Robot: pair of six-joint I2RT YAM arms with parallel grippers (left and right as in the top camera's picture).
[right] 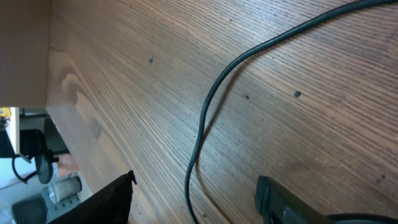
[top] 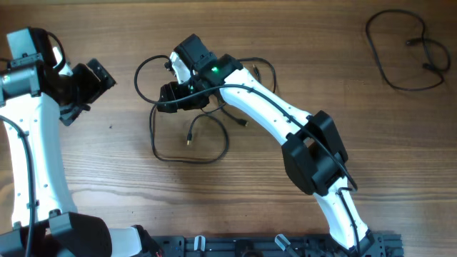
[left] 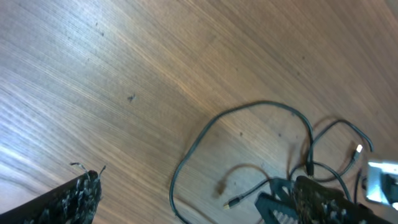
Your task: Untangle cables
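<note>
My right gripper will next lower to the black cable's outer loop below its open fingers, moving left in the overhead view.
A loose tangle of thin black cables (top: pixel 154 135) lies on the wooden table left of centre, with small plugs lying inside its loops. My right gripper (top: pixel 173 96) is open and low over the tangle's upper part. In the right wrist view one cable strand (right: pixel 202 124) runs between the spread fingers (right: pixel 193 199), untouched. My left gripper (top: pixel 96 80) is open and empty, to the left of the tangle. The left wrist view (left: pixel 186 196) shows the cable loops (left: pixel 261 104) ahead of it.
A separate looped black cable (top: pixel 414 88) lies at the table's far right corner. The table's left edge shows in the right wrist view (right: pixel 50 74). The arm bases stand along the front edge.
</note>
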